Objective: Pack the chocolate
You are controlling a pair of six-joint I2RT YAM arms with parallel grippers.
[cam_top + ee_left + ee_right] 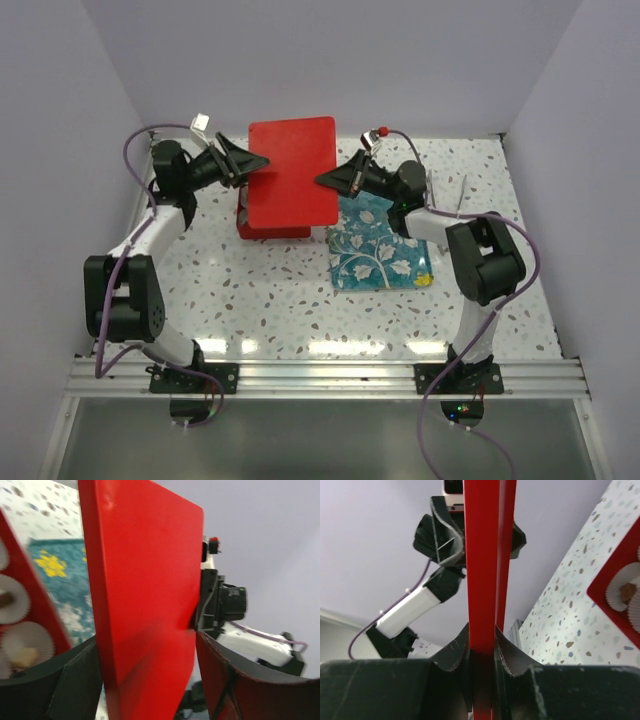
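Observation:
The lid edge held in my right gripper should go down over the red box's side by the teal tray before I release the lid.
A flat red lid (292, 170) hangs over the red box (268, 226), between both arms. My right gripper (482, 647) is shut on the lid's (482, 555) right edge, pads pressed on both faces. My left gripper (150, 682) stands open around the lid's (145, 605) left edge, with a gap on the right-hand side. Below the lid, the red box (37, 605) holds white paper cups with chocolate: a cream piece (25, 656) and a brown one (5, 599). In the right wrist view another brown chocolate (627, 591) sits in a cup of the box (615, 587).
A teal tray (378, 248) with a white flower print lies right of the box, under my right arm. The speckled table (270, 300) has white walls on three sides. In the top view the lid hides most of the box.

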